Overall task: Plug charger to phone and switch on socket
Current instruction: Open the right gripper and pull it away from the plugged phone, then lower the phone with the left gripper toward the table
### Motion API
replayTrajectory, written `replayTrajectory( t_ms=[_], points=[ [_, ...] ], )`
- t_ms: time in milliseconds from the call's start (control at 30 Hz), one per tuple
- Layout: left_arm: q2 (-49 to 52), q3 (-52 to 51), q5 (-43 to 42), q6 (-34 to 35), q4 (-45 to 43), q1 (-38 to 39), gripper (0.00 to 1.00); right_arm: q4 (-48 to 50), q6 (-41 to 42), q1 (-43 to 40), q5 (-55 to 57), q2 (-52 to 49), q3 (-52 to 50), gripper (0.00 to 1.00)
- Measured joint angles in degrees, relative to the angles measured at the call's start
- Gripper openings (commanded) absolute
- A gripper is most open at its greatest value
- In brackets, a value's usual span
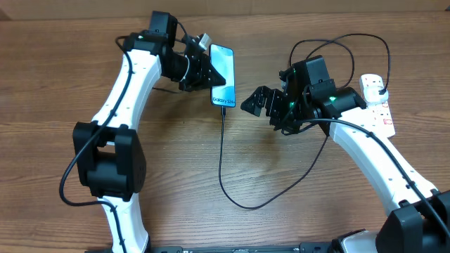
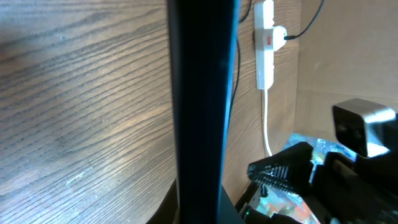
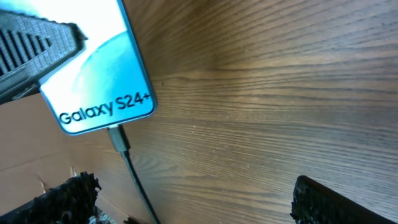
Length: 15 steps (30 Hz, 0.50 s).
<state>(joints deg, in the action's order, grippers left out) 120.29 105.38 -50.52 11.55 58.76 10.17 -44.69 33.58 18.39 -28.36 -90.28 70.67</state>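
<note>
Next, my left gripper goes down and draws back, releasing the phone on the bare wood below it, because the connector tip is in the phone's bottom edge.
The phone (image 1: 224,79), with a light blue screen reading "Galaxy S24+", is held tilted above the table by my left gripper (image 1: 209,70), which is shut on its upper part. In the left wrist view the phone (image 2: 202,106) shows edge-on as a dark bar. The charger's black cable (image 1: 223,165) loops across the table, and its connector tip (image 3: 117,137) sits in the phone's bottom edge (image 3: 102,115). My right gripper (image 1: 260,102) is open and empty just right of the phone's lower end; its fingers (image 3: 199,202) straddle bare wood. The white socket (image 1: 377,103) lies at the far right with the white plug (image 1: 383,91) in it.
The socket's thick white cord (image 2: 266,121) runs along the table edge. The cable makes a second loop (image 1: 344,43) behind the right arm. The left arm's base (image 1: 170,248) stands at front left.
</note>
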Motion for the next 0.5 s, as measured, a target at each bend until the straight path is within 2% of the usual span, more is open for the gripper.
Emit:
replayTrajectory(
  t_ms=[500],
  points=[
    [5.9,0.0,0.3,-0.2,-0.1,1.1,0.04,-0.1,-0.6,0.0,1.0,0.0,0.0,1.00]
  ],
)
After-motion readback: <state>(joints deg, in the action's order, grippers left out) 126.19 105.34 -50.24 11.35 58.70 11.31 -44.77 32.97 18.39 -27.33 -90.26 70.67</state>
